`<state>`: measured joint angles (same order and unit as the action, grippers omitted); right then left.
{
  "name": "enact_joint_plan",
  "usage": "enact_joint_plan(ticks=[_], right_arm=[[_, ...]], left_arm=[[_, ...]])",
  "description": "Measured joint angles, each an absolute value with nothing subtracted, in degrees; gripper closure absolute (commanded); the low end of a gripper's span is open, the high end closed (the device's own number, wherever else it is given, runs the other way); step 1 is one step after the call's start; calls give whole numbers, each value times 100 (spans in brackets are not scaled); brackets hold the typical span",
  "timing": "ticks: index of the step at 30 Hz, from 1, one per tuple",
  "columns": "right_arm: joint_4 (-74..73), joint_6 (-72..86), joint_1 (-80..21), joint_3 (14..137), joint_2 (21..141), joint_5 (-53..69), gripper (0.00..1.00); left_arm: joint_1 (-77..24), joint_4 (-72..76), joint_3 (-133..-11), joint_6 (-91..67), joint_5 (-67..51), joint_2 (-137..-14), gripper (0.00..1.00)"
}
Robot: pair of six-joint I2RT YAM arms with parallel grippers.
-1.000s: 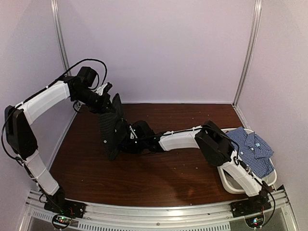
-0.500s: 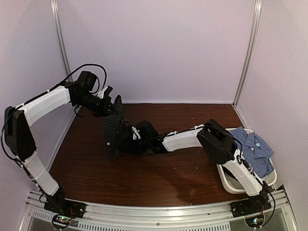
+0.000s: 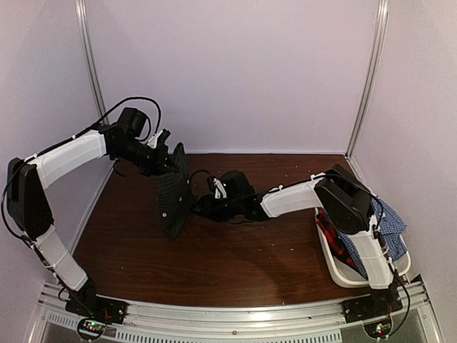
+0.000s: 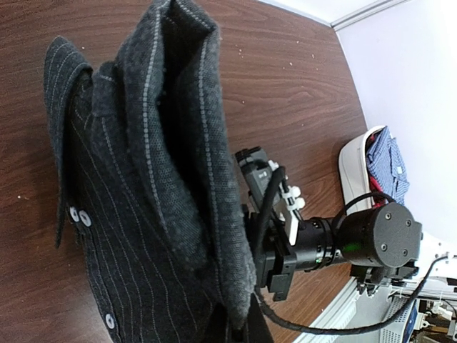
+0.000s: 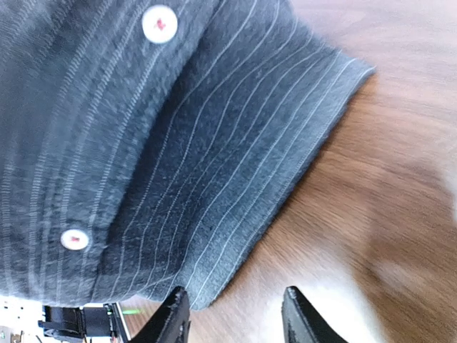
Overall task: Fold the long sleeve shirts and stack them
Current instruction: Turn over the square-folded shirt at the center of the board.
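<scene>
The upright shirt should be laid flat next: my left gripper should go down to its right in the top view and let go of the shirt, because bare wood lies below it that way.
The black pinstripe shirt (image 3: 173, 200) with white buttons hangs upright from my left gripper (image 3: 170, 151), its lower end on the table. In the left wrist view the jaws (image 4: 243, 325) are shut on a thick fold of the shirt (image 4: 143, 179). My right gripper (image 3: 200, 207) sits low beside the shirt's right side. In the right wrist view it (image 5: 235, 314) is open and empty over bare wood, and the shirt's hem (image 5: 178, 143) lies beside its left finger. A blue-white check shirt (image 3: 393, 232) and a red-and-dark shirt (image 3: 330, 232) lie in the tub.
The white plastic tub (image 3: 343, 275) stands at the table's right edge, partly behind my right arm; it also shows in the left wrist view (image 4: 350, 157). Pale walls close in the back and both sides. Brown table (image 3: 235, 264) lies in front.
My right gripper has let go of the shirt and drawn back to the right; its elbow swung right over the tub. My left gripper has shifted slightly right with the shirt.
</scene>
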<state>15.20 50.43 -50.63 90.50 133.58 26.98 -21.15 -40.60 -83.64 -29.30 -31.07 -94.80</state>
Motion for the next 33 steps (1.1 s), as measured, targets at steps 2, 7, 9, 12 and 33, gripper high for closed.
enact_joint_plan(ticks=[2,7,9,12,33], right_arm=[[1529,5028,-5006,8838,13159,2648,59],[1455,4945,-4834,8324,12543,2451,59],[1319,4873,-4700,8031,12121,2324,57],[1173,4731,-4394,7609,11397,2150,54],[126,3883,-3673,5927,9561,1503,43]], left_arm=[[-2154,-4038,-8364,-2954,-3085,-9478,100],[-2488,-3868,-8263,-3166,-2899,-9470,100],[-2744,-3719,-8165,-3326,-2744,-9470,100],[-3218,-3433,-8023,-3638,-2493,-9511,100],[-4674,-2231,-8794,-4560,-1664,-11268,42]])
